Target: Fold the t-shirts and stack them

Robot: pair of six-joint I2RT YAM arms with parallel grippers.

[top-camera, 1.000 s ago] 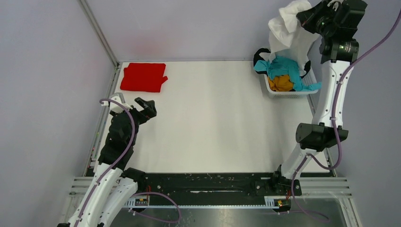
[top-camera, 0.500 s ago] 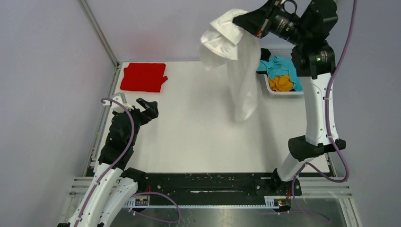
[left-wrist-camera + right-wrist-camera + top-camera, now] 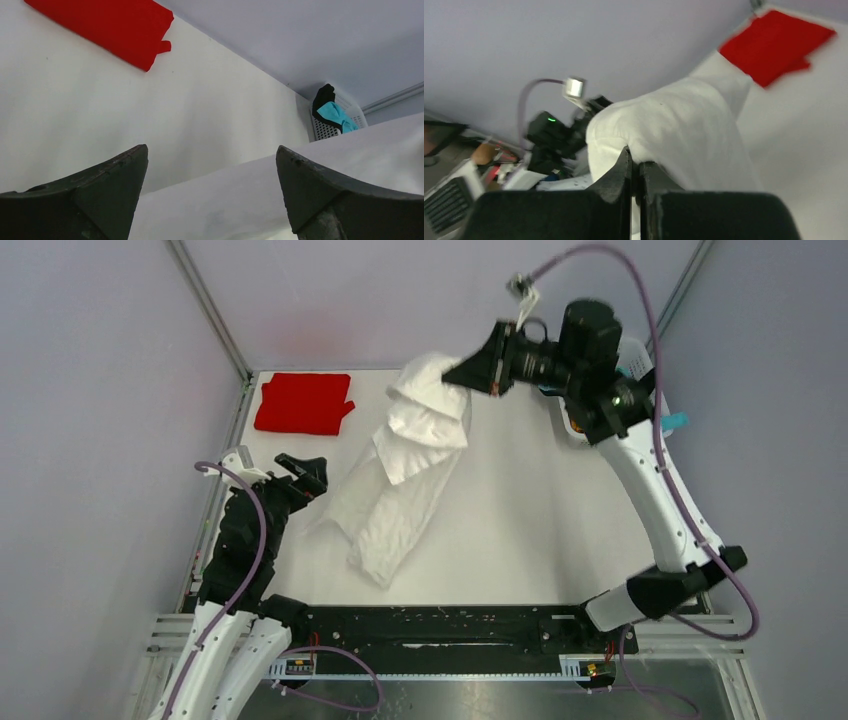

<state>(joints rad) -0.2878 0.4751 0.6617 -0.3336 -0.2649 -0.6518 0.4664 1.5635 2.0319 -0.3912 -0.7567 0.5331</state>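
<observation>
The white t-shirt's ungripped lower edge trails below my left gripper, to its right in the top view, so next I bring the fingertips down that way and close.
My right gripper (image 3: pixel 458 375) is shut on the bunched top of the large white t-shirt (image 3: pixel 405 475), which hangs down and trails onto the table middle. In the right wrist view the white shirt (image 3: pixel 684 130) bulges above my closed gripper (image 3: pixel 636 165). The folded red t-shirt (image 3: pixel 303 402) lies at the table's far left corner, and shows in the left wrist view (image 3: pixel 105 27). My left gripper (image 3: pixel 303 472) is open and empty, just left of the white shirt's lower edge (image 3: pixel 280 195). Teal (image 3: pixel 336 114) and black (image 3: pixel 324 95) shirts sit in the basket.
The white lattice basket (image 3: pixel 325 131) stands at the far right of the table, mostly hidden behind my right arm (image 3: pixel 640 470) in the top view. Grey walls close in the back and sides.
My right gripper swung left and down from above the basket, carrying the white shirt over the table middle; its lower part now lies on the table. My left arm barely moved.
</observation>
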